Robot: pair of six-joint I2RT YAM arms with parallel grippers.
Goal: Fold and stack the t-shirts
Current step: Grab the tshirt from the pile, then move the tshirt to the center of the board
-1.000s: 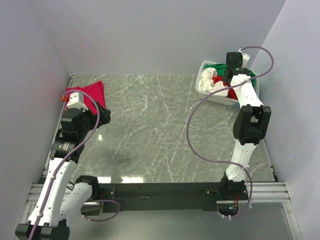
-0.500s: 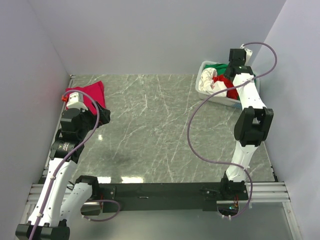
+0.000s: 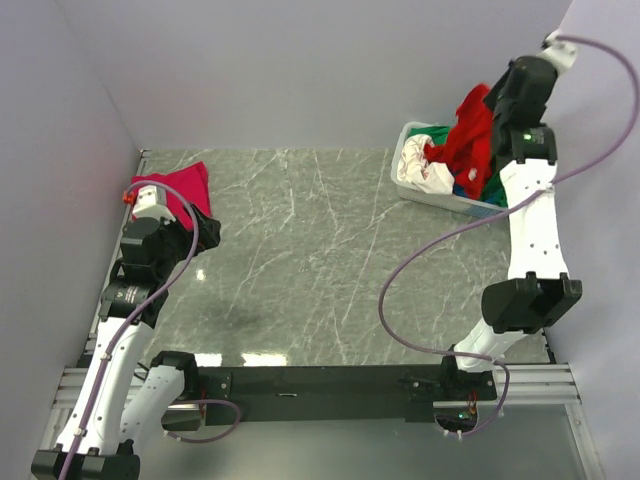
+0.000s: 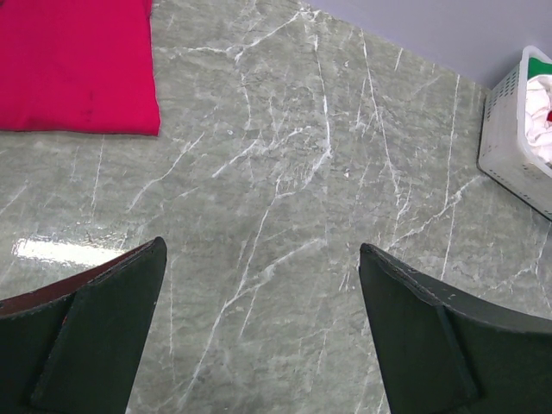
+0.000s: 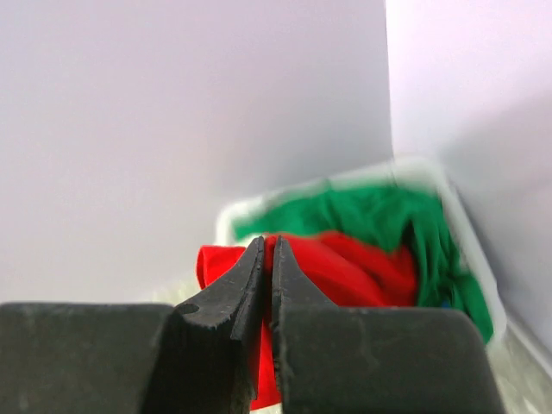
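Observation:
My right gripper should go up and move back from the basket (image 3: 410,185) next, then come down over the middle of the table, where the marble is bare.
High above the white basket (image 3: 410,185) at the back right, my right gripper (image 5: 268,243) is shut on the bright red t-shirt (image 3: 470,135), which hangs down bunched from the jaws into the basket. Green (image 5: 371,216) and white (image 3: 420,172) t-shirts lie in the basket below. A magenta-pink t-shirt (image 4: 73,65) lies folded flat at the table's far left. My left gripper (image 4: 261,250) hovers open over bare marble just right of and in front of it, nothing between its fingers.
The grey marble table (image 3: 300,260) is walled in by pale panels on three sides. The basket's corner (image 4: 517,129) shows at the right edge of the left wrist view. A black rail runs along the near edge.
My right gripper closed inside the basket, then rose up and to the right, pulling the red t-shirt out with it. The left arm has not moved.

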